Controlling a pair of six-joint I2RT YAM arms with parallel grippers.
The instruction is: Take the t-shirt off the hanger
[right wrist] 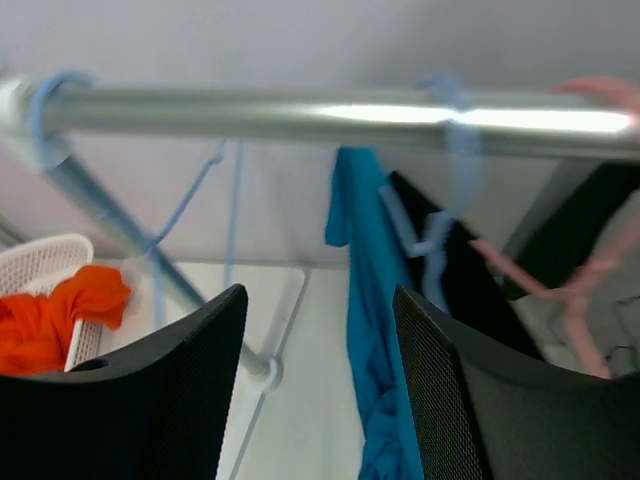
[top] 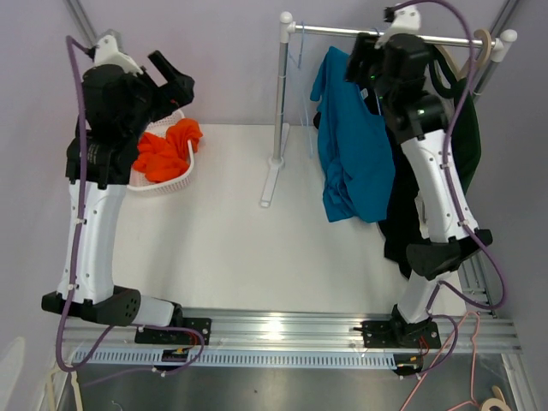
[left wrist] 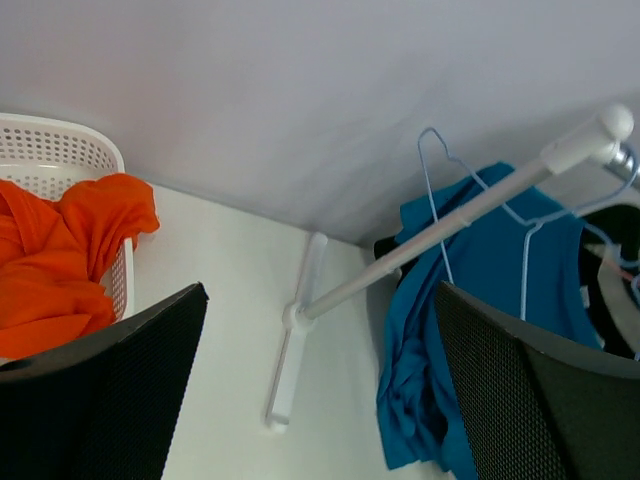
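The right gripper shifts toward the right in the wrist view next, onto the hanger's neck below the rack's bar [right wrist: 438, 232], since it stands beside my open fingers' gap.
A teal t-shirt [top: 353, 154] hangs on a light blue wire hanger [left wrist: 527, 235] from the rail [top: 385, 34] of a white clothes rack. It also shows in the left wrist view [left wrist: 440, 330] and in the right wrist view [right wrist: 370, 330]. My right gripper [top: 364, 58] is open and empty, raised just in front of the rail beside the shirt's shoulder; its fingers [right wrist: 455, 400] frame the shirt without touching it. My left gripper [top: 175, 86] is open and empty, high above the basket at the far left.
A white basket [top: 163, 184] with orange clothes [top: 167, 147] sits at the back left. An empty blue hanger [top: 300, 60] hangs at the rail's left end. A black garment [top: 402, 223] and a pink hanger [right wrist: 590, 290] hang right of the shirt. The rack's post [top: 280, 103] and foot [top: 271, 184] stand mid-table.
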